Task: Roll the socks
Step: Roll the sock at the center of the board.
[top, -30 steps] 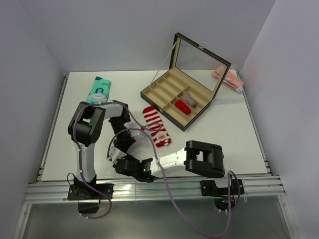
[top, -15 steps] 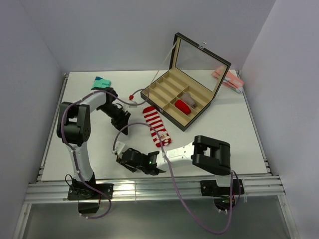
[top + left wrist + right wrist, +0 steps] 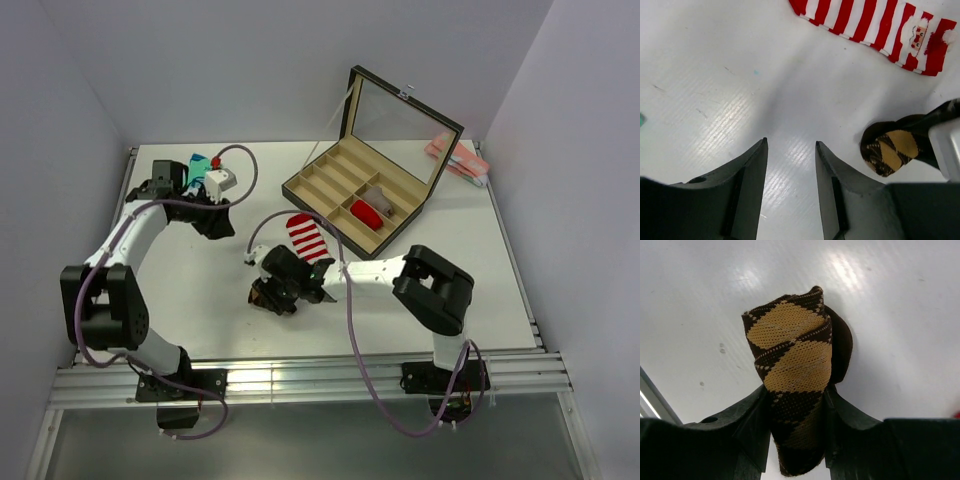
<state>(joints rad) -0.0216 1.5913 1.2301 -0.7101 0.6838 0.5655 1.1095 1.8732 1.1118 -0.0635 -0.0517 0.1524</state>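
Observation:
My right gripper will carry the rolled brown sock outward and release it beside the striped Santa sock [image 3: 305,238], which is farther outward.
The brown/tan argyle sock [image 3: 792,355] is rolled into a bundle and clamped between my right gripper's [image 3: 794,390] fingers, low over the table. From above, the sock [image 3: 264,297] sits at the right gripper [image 3: 270,293], left of centre. It also shows in the left wrist view [image 3: 887,150]. The red-and-white striped Santa sock [image 3: 305,238] lies flat just behind it, and is also seen in the left wrist view [image 3: 875,20]. My left gripper [image 3: 212,220] is at the back left; its jaws [image 3: 790,142] are open and empty above bare table.
An open compartment box [image 3: 330,170] with a raised lid [image 3: 400,115] stands at the back centre-right, holding a plain red roll [image 3: 364,212] and a grey item [image 3: 378,195]. A teal pair of socks [image 3: 200,163] lies back left. A pink pair of socks [image 3: 458,158] lies back right.
My right gripper has carried the argyle sock from the front edge back toward the striped sock. My left arm has swung from the middle out to the back left.

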